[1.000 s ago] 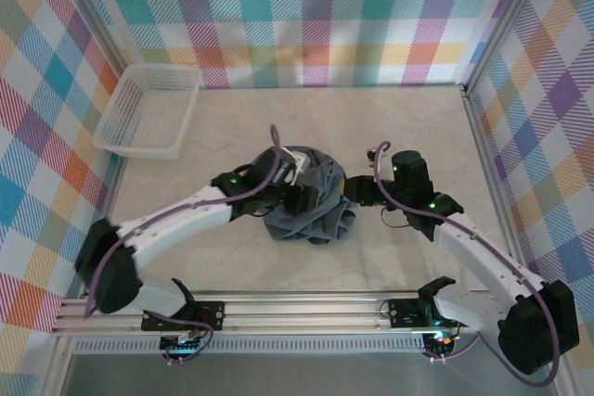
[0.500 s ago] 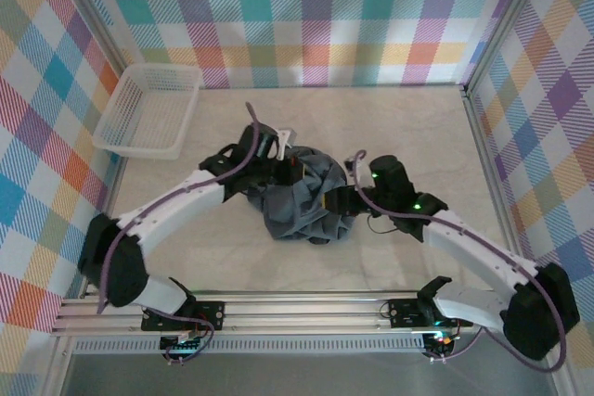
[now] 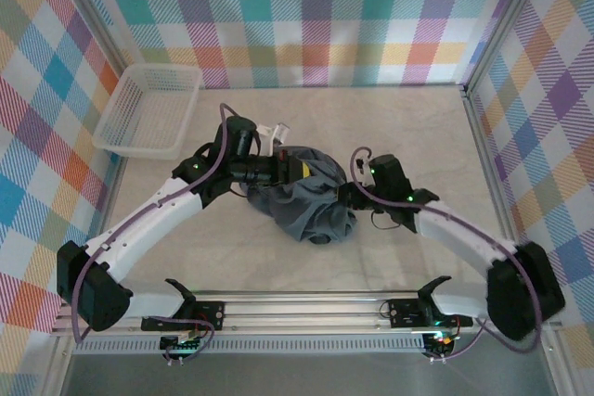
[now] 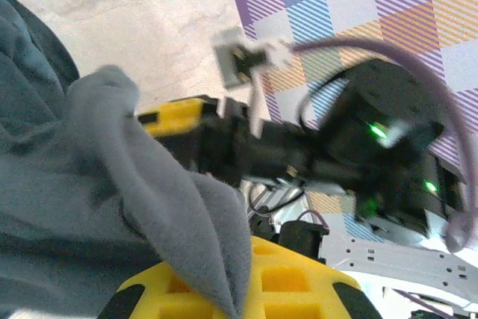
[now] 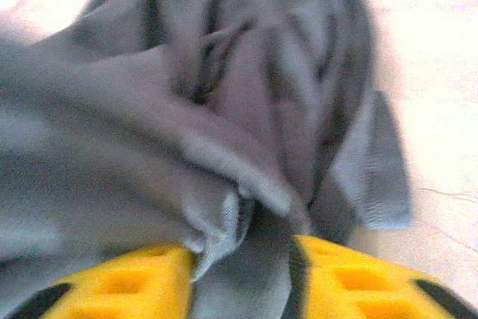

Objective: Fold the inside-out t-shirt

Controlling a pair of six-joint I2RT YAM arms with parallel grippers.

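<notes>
The left gripper draws the fold toward the basket next and releases it, since the shirt is crumpled and the heap's basket-side edge (image 3: 259, 196) lies that way from it.
The inside-out t-shirt (image 3: 311, 199) lies in a crumpled slate-grey heap on the middle of the table. My left gripper (image 3: 295, 171) is at its back-left edge, shut on a fold of the fabric. In the left wrist view the cloth (image 4: 67, 184) drapes over my yellow finger (image 4: 299, 282). My right gripper (image 3: 348, 198) presses into the heap's right side. In the right wrist view its yellow fingers (image 5: 358, 282) stand apart, with a bunch of the shirt (image 5: 224, 95) lying in the gap between them.
A white mesh basket (image 3: 148, 110) stands at the back left against the checked wall. The metal rail (image 3: 297, 308) carrying both arm bases runs along the near edge. Bare tabletop (image 3: 408, 127) surrounds the heap.
My left gripper rose and shut on the fabric. The right gripper came down toward the shirt.
</notes>
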